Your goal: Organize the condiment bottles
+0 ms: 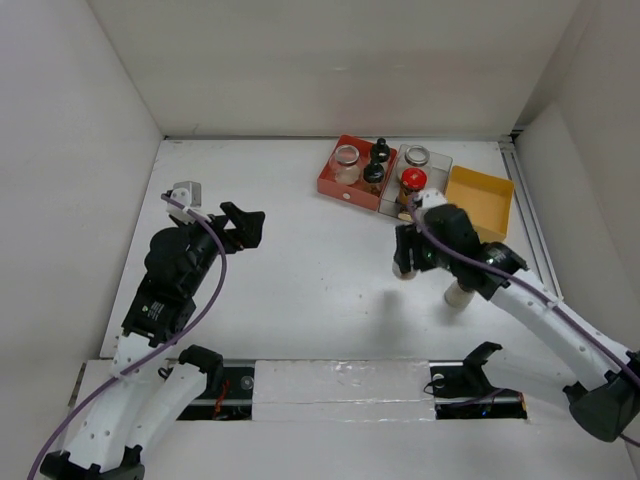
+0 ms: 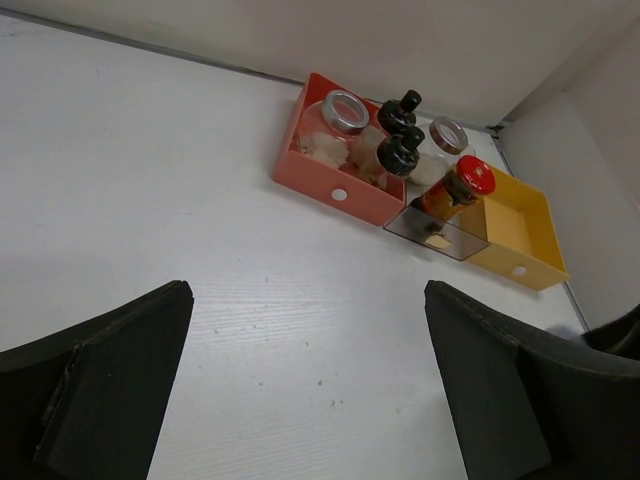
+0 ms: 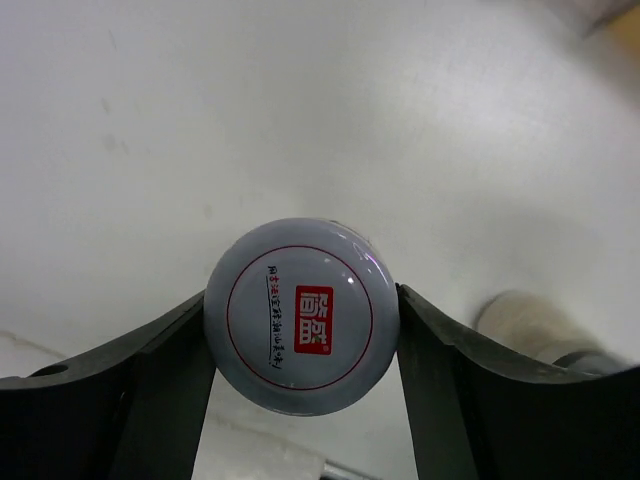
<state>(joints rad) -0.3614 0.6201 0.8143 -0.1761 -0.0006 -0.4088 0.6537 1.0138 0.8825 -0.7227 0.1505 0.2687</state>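
Observation:
I will raise the bottle with my right gripper next, carry it outward, then lower it into the empty yellow tray's far corner beside the clear tray.
My right gripper (image 1: 405, 262) is shut on a bottle with a round white cap bearing a red logo (image 3: 302, 315); both fingers press the cap's sides. A pale bottle (image 1: 458, 293) stands on the table just right of it and shows blurred in the right wrist view (image 3: 530, 322). The red tray (image 1: 334, 183) holds a silver-lidded jar (image 1: 346, 157) and two black-capped bottles (image 1: 376, 162). The clear tray (image 1: 441, 162) holds a silver-lidded jar (image 1: 417, 155) and a red-capped bottle (image 1: 412, 181). My left gripper (image 1: 245, 225) is open and empty, far left of the trays.
A yellow tray (image 1: 478, 200) lies right of the clear tray and holds nothing; it also shows in the left wrist view (image 2: 520, 235). White walls enclose the table at the back and both sides. A metal rail (image 1: 527, 220) runs along the right edge.

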